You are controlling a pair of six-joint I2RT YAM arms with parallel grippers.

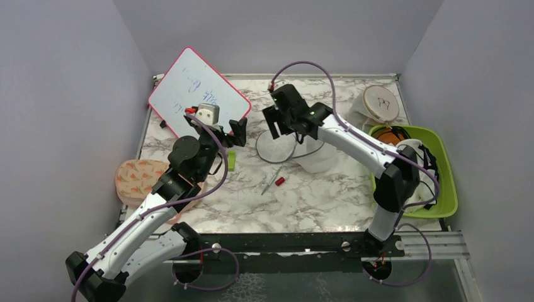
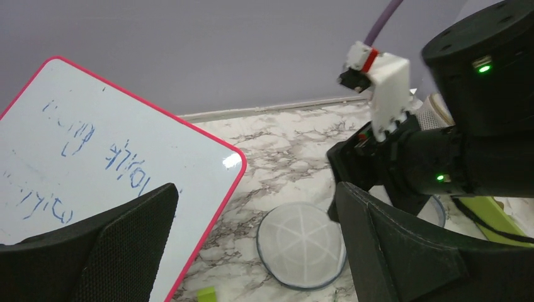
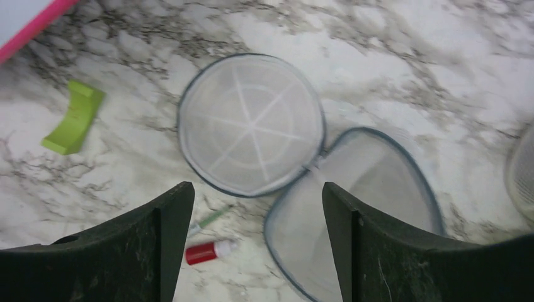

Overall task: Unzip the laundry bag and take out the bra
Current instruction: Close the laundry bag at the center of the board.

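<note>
I will next lower my right gripper toward the green block, onto that edge [image 1: 257,144] [image 3: 181,109], because the edge of the spread lid is free on the side opposite the hinge.
The laundry bag lies unzipped on the marble table, its two round white mesh halves spread side by side: the left half [image 3: 252,123] [image 1: 275,148] and the right half [image 3: 359,195] [image 1: 315,157], joined at a hinge. The right half looks pale and flat inside. I cannot make out the bra in any view. My right gripper [image 3: 258,245] [image 1: 277,126] is open and empty, hovering above the bag. My left gripper [image 2: 258,245] [image 1: 238,131] is open and empty, raised left of the bag, with the left half [image 2: 301,245] in its view.
A pink-rimmed whiteboard [image 1: 198,94] leans at the back left. A green block [image 1: 231,159], a thin green pen and a small red tube [image 1: 277,181] lie near the bag. A green bin [image 1: 434,189] stands at right, the "P7" case [image 1: 381,104] behind it. A patterned pad [image 1: 138,179] lies at left.
</note>
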